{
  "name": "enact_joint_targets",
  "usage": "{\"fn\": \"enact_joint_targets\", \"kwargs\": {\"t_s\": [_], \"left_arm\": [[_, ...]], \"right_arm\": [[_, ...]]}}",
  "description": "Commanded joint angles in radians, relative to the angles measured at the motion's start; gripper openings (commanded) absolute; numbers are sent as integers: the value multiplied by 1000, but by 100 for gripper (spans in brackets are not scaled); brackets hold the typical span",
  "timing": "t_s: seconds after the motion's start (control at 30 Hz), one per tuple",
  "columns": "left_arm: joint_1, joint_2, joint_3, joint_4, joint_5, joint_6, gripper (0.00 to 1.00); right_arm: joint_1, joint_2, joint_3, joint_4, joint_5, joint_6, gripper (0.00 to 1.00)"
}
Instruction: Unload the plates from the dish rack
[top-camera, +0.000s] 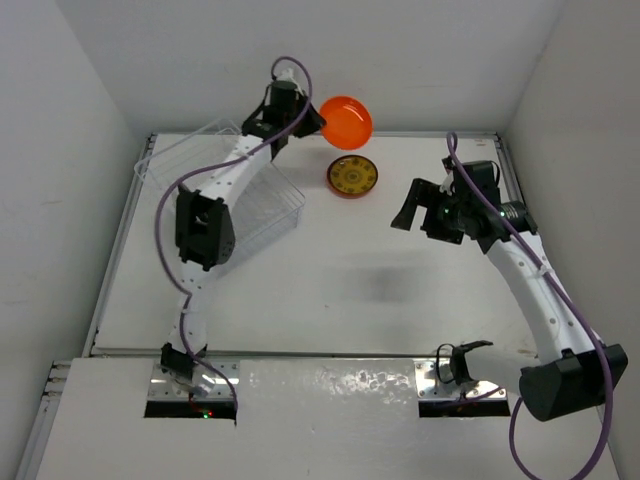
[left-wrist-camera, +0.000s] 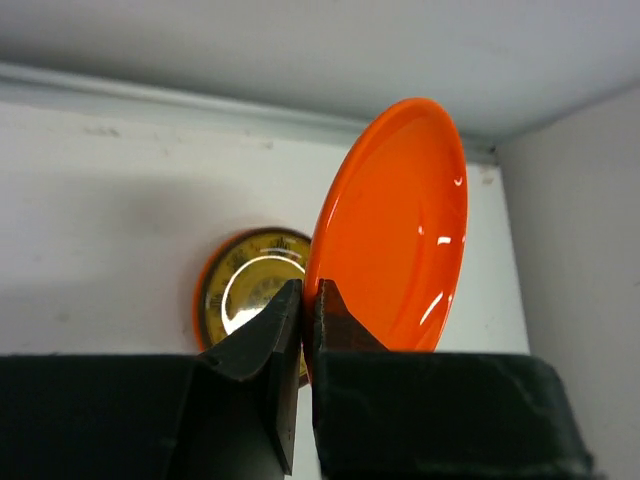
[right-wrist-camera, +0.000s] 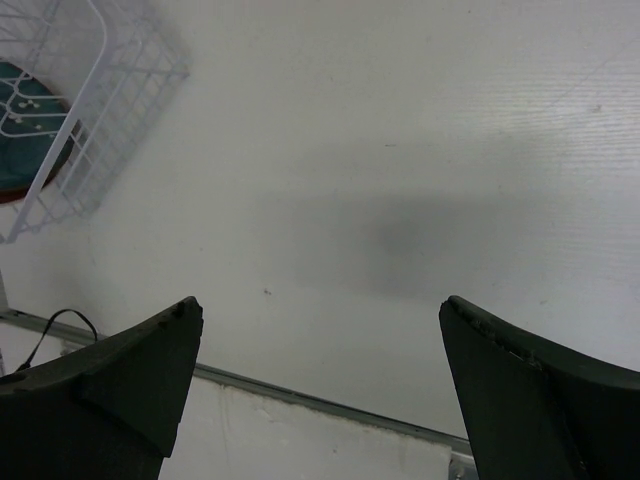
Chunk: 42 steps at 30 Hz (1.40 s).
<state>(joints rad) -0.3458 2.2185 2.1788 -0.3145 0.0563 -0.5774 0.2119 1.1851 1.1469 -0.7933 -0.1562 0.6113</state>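
Observation:
The tilted orange plate goes down toward the yellow plate (top-camera: 352, 176) next, then my left gripper releases the orange plate's rim near the yellow plate's left edge.
My left gripper (top-camera: 311, 122) is shut on the rim of a bright orange plate (top-camera: 346, 121) and holds it tilted on edge above the table's far side. In the left wrist view the fingertips (left-wrist-camera: 289, 300) pinch the orange plate (left-wrist-camera: 400, 220) at its lower edge. Just below it, a yellow plate (top-camera: 352, 176) (left-wrist-camera: 245, 285) with a dark brown rim lies flat on the table. The white wire dish rack (top-camera: 190, 150) stands at the far left under the left arm. My right gripper (top-camera: 415, 208) hangs open at mid right over bare table, nothing between its jaws.
In the right wrist view the dish rack (right-wrist-camera: 110, 110) shows a dark teal plate (right-wrist-camera: 25, 120) inside it, with a reddish edge beneath. White walls close in the table at the back and both sides. A metal strip (right-wrist-camera: 300, 395) runs along the near table edge.

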Motion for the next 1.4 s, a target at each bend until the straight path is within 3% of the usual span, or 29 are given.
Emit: {"fn": "enact_joint_targets", "kwargs": {"t_s": [0.0, 0.23, 0.4, 0.43, 0.47, 0.57, 0.77, 0.87, 0.9, 0.97, 1.0, 1.1, 1.23, 1.37], "left_arm": [[-10, 125, 171, -23, 96, -24, 2], [-42, 197, 107, 38, 102, -38, 4], [-55, 254, 110, 6, 89, -45, 16], [-55, 260, 113, -11, 86, -47, 22], [-55, 267, 113, -18, 86, -48, 39], [-55, 253, 124, -35, 88, -47, 68], [-53, 133, 222, -90, 73, -13, 100], [-56, 2, 224, -268, -92, 16, 100], [-55, -44, 201, -325, -236, 11, 100], [-55, -205, 94, -467, -391, 14, 100], [-53, -297, 64, -570, -556, 4, 100], [-26, -387, -22, -752, -720, -7, 95], [43, -459, -95, -885, -727, 7, 72], [88, -497, -177, -896, -707, 27, 56]], "right_arm": [[-11, -36, 17, -12, 23, 8, 99], [-22, -71, 16, -67, 73, -28, 99], [-23, -59, 28, -73, 72, -38, 99], [-23, -58, 28, -73, 70, -39, 99], [-23, -56, 28, -72, 70, -41, 99], [-23, -47, 28, -69, 67, -42, 99], [-23, -9, 1, -11, 11, -56, 99], [-11, 56, 4, 63, -141, -85, 99], [-3, 77, 26, 69, -150, -90, 99], [30, 134, 68, 78, -155, -107, 99], [40, 151, 79, 83, -155, -110, 99], [60, 197, 82, 103, -152, -104, 99], [75, 225, 44, 141, -163, -82, 99], [83, 228, -1, 166, -181, -73, 99]]}}
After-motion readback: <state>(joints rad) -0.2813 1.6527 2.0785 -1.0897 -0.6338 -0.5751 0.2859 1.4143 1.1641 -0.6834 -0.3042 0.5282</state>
